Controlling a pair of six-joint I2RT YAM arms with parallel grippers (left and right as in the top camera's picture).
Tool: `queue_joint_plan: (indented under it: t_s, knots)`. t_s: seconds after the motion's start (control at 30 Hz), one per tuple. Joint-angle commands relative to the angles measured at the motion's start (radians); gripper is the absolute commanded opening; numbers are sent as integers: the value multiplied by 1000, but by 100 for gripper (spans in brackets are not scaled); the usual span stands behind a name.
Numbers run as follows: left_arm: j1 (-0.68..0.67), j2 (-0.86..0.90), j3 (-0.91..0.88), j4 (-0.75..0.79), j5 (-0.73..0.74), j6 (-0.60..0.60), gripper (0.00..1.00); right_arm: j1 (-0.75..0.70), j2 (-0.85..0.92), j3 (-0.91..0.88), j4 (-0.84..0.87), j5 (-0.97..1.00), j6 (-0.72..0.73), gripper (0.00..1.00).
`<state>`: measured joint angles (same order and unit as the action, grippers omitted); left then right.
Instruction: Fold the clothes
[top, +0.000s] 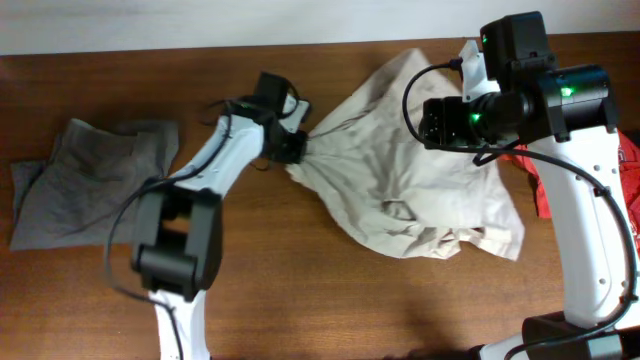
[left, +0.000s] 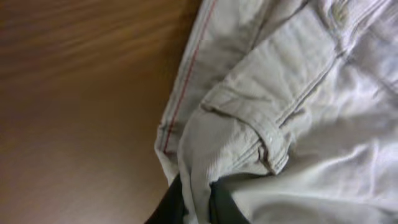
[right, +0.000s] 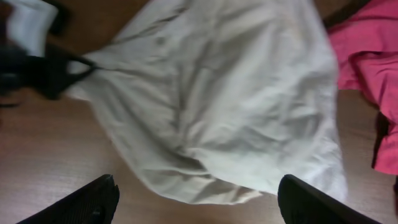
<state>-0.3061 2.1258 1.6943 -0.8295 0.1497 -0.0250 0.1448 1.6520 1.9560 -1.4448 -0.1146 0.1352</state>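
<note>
My left gripper drags the fold toward the grey-olive shorts next and then releases it, since the cream shorts (top: 400, 190) lie close to the red T-shirt.
The cream khaki shorts (top: 400, 190) lie crumpled on the wooden table right of centre. My left gripper (top: 292, 148) is shut on a fold at their left edge; the left wrist view shows the pinched cloth (left: 199, 155) between the dark fingers (left: 198, 208), beside a belt loop and seam. My right gripper (top: 440, 122) hovers above the shorts' upper right part, open and empty. In the right wrist view its fingers (right: 196, 202) spread wide over the shorts (right: 217, 93).
Darker grey-olive shorts (top: 90, 185) lie at the table's left. A red T-shirt (top: 545, 185) lies at the right edge, partly under the right arm, pink-red in the right wrist view (right: 367, 56). Bare wood (top: 350, 300) lies in front.
</note>
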Motion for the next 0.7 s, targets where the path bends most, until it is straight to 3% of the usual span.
queue_joint_plan:
  t_s: [0.0, 0.27, 0.5, 0.67]
  knots:
    - [43, -161, 75, -119, -260, -89, 0, -1, 8, -45, -3, 19, 5, 87]
    - [118, -241, 75, -392, -331, -146, 1, 0, 61, -300, 72, 21, 4, 86]
    - [119, -240, 72, -422, -334, -146, 1, 57, 62, -634, 303, -66, -116, 86]
    - [119, -240, 72, -422, -335, -145, 1, 141, 62, -808, 558, 17, -85, 83]
